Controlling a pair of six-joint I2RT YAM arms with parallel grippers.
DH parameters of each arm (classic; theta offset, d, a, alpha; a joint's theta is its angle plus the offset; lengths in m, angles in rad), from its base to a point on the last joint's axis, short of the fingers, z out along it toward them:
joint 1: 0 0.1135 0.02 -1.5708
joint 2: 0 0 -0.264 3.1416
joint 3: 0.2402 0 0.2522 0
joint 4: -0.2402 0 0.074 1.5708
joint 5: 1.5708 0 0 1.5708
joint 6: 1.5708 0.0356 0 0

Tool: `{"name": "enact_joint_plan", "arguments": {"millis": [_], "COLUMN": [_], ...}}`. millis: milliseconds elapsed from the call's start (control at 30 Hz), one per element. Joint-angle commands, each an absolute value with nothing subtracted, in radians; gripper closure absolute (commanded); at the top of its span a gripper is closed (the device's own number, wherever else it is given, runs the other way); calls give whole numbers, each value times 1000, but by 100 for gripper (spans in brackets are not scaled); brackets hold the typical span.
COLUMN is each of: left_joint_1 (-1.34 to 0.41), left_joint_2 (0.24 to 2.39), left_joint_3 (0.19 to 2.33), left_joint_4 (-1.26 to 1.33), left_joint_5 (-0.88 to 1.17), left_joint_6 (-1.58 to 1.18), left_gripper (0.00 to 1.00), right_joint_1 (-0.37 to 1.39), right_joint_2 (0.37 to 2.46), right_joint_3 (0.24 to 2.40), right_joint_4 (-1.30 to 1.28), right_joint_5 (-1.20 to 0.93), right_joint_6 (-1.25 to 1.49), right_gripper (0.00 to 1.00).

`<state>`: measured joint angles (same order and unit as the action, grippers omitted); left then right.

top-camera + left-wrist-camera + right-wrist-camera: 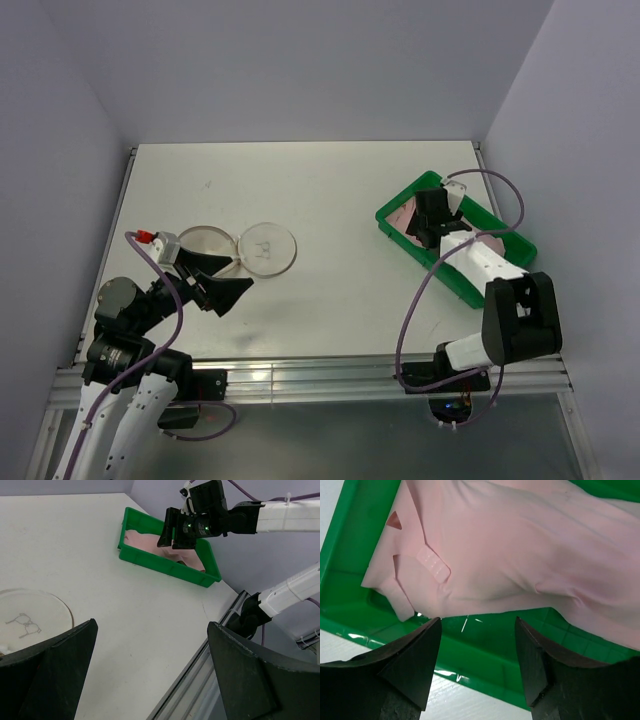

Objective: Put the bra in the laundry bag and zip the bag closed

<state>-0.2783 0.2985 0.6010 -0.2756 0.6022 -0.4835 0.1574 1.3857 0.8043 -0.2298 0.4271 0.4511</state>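
Note:
My right gripper moves outward and down next, onto the bra's cloth [488,566] between its tab and its fold. That spot is below and outward of the gripper's fingers.
The pale pink bra [520,545] lies spread in the green tray [470,660]; it also shows in the top view [404,215] and the left wrist view [150,542]. My right gripper [477,630] is open and empty, hovering over the tray's near wall, just short of the bra's edge. It appears in the top view [430,218]. The laundry bag [245,247] lies open on the table as two joined mesh discs, one with a dark mark [22,622]. My left gripper [222,280] is open and empty, just in front of the bag.
The green tray [500,275] sits at the right side of the table, close to the right wall. The table's front edge rail [200,675] runs below my left gripper. Purple cables loop off both arms.

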Motion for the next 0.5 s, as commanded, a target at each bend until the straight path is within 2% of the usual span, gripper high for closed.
{"name": "enact_joint_plan", "arguments": {"millis": [0,233,467], "left_joint_1": [-273,-273,-273], "left_joint_2": [302,299,299], "left_joint_3": [614,612,609], "left_joint_4": [-247,-238,-229], "left_joint_5": [618,637,657], "left_joint_6": [-474,-471,-471], "left_gripper": [1,1,1], "right_joint_1": [150,115,38], "right_joint_2": [1428,1540,1666], "right_joint_3": [871,922,1029], "right_joint_4": [-239,-222,-222], "right_joint_5": [479,480,339], "right_joint_6": [417,419,397], "right_gripper": [33,35,28]}}
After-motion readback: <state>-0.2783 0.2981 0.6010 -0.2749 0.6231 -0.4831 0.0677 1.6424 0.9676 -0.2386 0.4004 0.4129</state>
